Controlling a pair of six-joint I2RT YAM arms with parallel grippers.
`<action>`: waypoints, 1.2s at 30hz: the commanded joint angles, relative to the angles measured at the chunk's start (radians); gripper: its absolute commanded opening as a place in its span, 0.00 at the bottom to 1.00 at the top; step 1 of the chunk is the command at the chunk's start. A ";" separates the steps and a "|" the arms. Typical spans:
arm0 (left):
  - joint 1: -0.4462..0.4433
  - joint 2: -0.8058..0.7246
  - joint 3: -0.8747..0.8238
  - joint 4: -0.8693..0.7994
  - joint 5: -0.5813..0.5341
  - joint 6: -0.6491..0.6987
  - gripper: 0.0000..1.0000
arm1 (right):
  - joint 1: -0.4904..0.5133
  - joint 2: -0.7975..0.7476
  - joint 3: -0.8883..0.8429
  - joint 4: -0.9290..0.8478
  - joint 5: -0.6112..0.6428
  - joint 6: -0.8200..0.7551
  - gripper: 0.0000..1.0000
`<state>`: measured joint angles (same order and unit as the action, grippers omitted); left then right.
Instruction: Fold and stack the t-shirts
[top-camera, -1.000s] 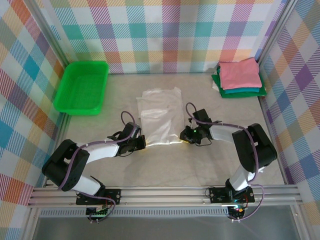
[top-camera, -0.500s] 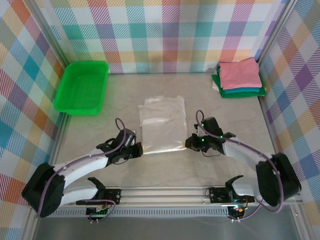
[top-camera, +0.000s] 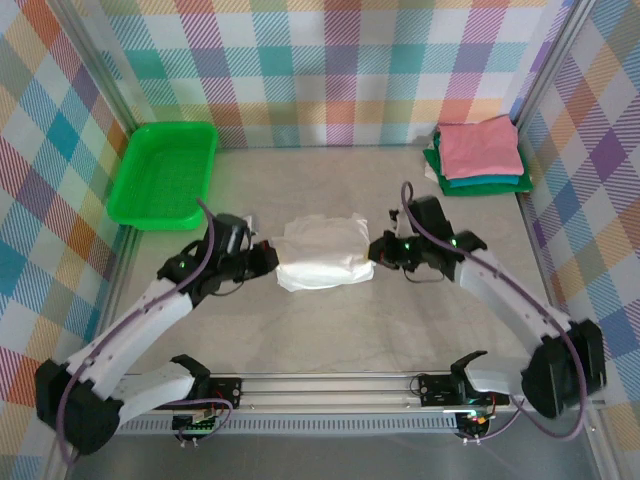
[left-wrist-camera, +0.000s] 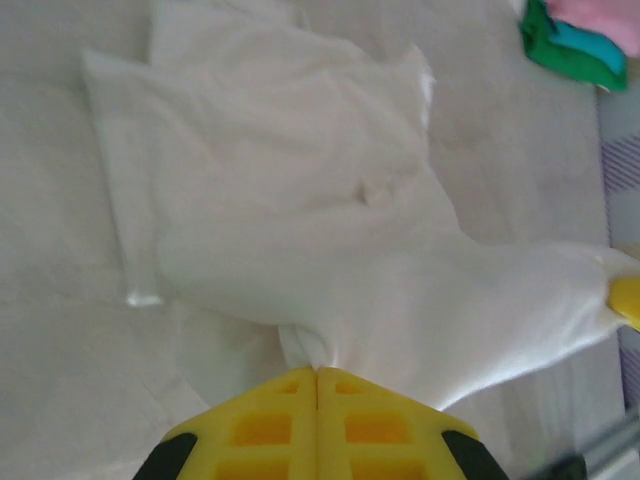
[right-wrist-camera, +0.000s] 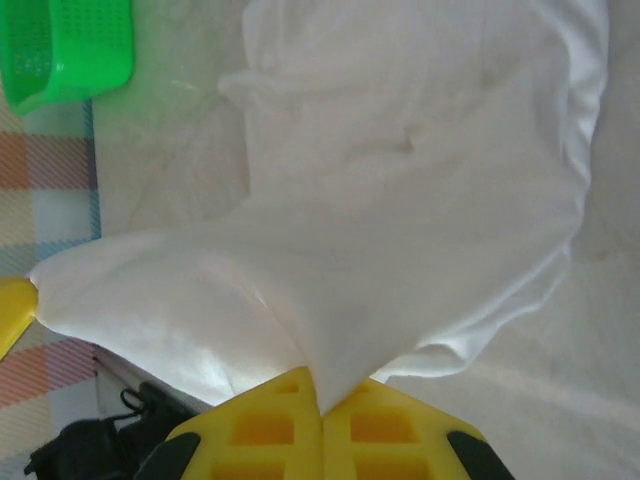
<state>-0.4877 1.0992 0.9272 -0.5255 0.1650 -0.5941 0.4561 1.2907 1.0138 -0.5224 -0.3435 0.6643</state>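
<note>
The left gripper moves outward over the t-shirt and slightly down toward the t-shirt's far edge (top-camera: 302, 222) (left-wrist-camera: 205, 28) next. There it releases the t-shirt's corner in the air, as the t-shirt's lifted hem is still unfolded.
The white t-shirt (top-camera: 320, 256) lies mid-table, doubled over on itself into a short wide bundle. Its near hem is lifted off the table and stretched between both grippers. My left gripper (top-camera: 268, 256) is shut on the shirt's left corner, and the cloth (left-wrist-camera: 300, 200) bunches right at the yellow fingertips (left-wrist-camera: 300, 385). My right gripper (top-camera: 372, 250) is shut on the right corner, with the fabric (right-wrist-camera: 400, 200) pinched between its fingertips (right-wrist-camera: 345, 395). A folded stack of t-shirts (top-camera: 478, 155), pink over teal over green, sits at the back right.
A green plastic tray (top-camera: 165, 172) stands at the back left by the checked wall. The stack's edge (left-wrist-camera: 575, 40) lies beyond the white shirt. The tray's corner (right-wrist-camera: 65, 45) is at the upper left of the right wrist view. Bare table lies in front of the shirt.
Both arms have reached away from their bases, carrying the shirt's near hem up and over toward the far end. The long flat shirt is now a short doubled bundle.
</note>
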 joint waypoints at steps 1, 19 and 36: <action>0.089 0.120 0.096 -0.064 -0.014 0.067 0.00 | -0.021 0.148 0.141 -0.062 0.045 -0.066 0.00; 0.205 0.804 0.735 -0.196 -0.132 0.258 0.45 | -0.135 0.781 0.803 -0.136 0.016 -0.151 0.40; 0.037 0.643 0.097 0.448 -0.237 0.075 0.36 | -0.074 0.685 0.260 0.345 -0.183 -0.097 0.07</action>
<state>-0.4873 1.6928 1.0649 -0.2047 -0.0162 -0.4877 0.4255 1.8919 1.3098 -0.2745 -0.5270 0.5533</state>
